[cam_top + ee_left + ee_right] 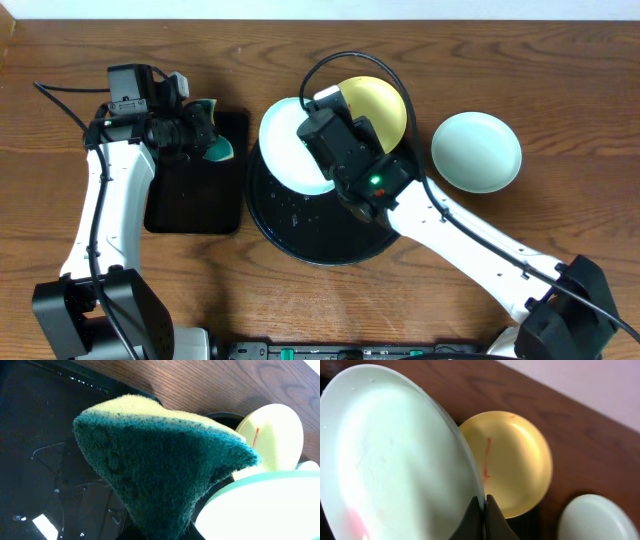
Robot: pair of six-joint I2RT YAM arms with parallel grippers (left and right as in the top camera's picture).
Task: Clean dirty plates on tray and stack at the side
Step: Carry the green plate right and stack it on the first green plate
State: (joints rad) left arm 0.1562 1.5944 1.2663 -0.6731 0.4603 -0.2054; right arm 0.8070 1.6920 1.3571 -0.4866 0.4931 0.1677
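The second mint plate [476, 152] [592, 521] lies below and to the gripper's right in the overhead view, so next I should swing my right gripper across and lower onto it, releasing to stack.
My right gripper [484, 501] is shut on the rim of a pale mint plate [395, 455] and holds it tilted over the left part of the round black tray [300, 235]; the plate also shows from above [285, 145]. A pale yellow plate [380, 105] with a thin red smear [486, 457] lies at the tray's far side. A second mint plate [476, 150] lies on the wood to the right of the tray. My left gripper [200, 135] is shut on a green and yellow sponge [165, 460], over the rectangular tray and just left of the held plate.
A smaller rectangular black tray [195, 205], wet, lies left of the round tray. Water drops shine on the round tray's floor [290, 210]. Cables run over the right arm and over the left arm.
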